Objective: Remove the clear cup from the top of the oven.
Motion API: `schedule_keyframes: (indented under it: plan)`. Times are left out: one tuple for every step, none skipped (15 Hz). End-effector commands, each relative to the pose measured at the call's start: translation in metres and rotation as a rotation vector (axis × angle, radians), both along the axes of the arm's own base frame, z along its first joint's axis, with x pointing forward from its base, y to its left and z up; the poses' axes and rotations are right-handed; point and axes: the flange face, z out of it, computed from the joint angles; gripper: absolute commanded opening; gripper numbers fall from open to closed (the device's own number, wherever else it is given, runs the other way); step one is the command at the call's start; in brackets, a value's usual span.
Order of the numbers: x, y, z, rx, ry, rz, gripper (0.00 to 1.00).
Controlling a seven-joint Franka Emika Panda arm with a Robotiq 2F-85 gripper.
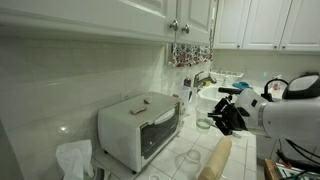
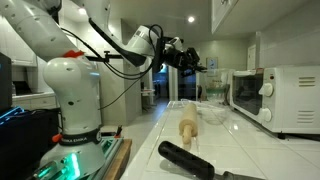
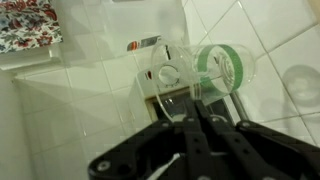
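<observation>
Next I will bring the clear cup down in my gripper onto the counter (image 2: pixel 229 132) between the rolling pin and oven below and release it, because the tiles are free.
The oven (image 1: pixel 138 130) is a white box with a dark glass door on the tiled counter; it also shows in an exterior view (image 2: pixel 275 95). My gripper (image 1: pixel 222 115) hangs in the air to the side of the oven, away from its top, and also shows in an exterior view (image 2: pixel 190 57). In the wrist view the fingers (image 3: pixel 192 100) are pressed together on the wall of the clear cup (image 3: pixel 225 70), which has a green tint and hangs upright in the air at the fingertips. The cup shows faintly below the gripper (image 1: pixel 204 123).
A small flat red and white piece (image 1: pixel 146 102) lies on the oven top. A wooden rolling pin (image 1: pixel 215 160) lies on the counter, also seen in an exterior view (image 2: pixel 188 128). A crumpled white bag (image 1: pixel 72 158) sits beside the oven. A faucet (image 1: pixel 203 78) and cabinets stand behind.
</observation>
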Motion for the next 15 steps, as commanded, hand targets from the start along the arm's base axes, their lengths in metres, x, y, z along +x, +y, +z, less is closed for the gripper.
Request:
schedule_keyframes:
  plan:
    - [0.010,-0.007,-0.019,0.005,-0.013,0.006,0.01]
    - [0.012,-0.009,-0.023,0.007,-0.010,0.005,0.01]
    - [0.013,-0.012,-0.029,0.003,-0.008,0.004,0.01]
    - [0.014,-0.014,-0.033,0.009,-0.005,0.002,0.01]
    - [0.016,-0.018,-0.040,0.003,-0.001,-0.007,0.01]
    - [0.018,-0.021,-0.046,0.005,0.003,-0.011,0.01]
    - [0.019,-0.024,-0.050,0.005,0.007,-0.017,0.01]
    - [0.021,-0.027,-0.056,0.005,0.009,-0.019,0.01]
    - [0.022,-0.030,-0.061,0.002,0.015,-0.021,0.01]
    - [0.023,-0.032,-0.065,0.001,0.022,-0.023,0.01]
    - [0.024,-0.034,-0.069,0.000,0.029,-0.025,0.01]
    - [0.025,-0.036,-0.074,-0.002,0.034,-0.025,0.01]
    - [0.026,-0.037,-0.077,-0.002,0.040,-0.025,0.01]
    - [0.026,-0.038,-0.081,-0.004,0.045,-0.025,0.01]
    - [0.027,-0.040,-0.084,-0.004,0.050,-0.026,0.01]
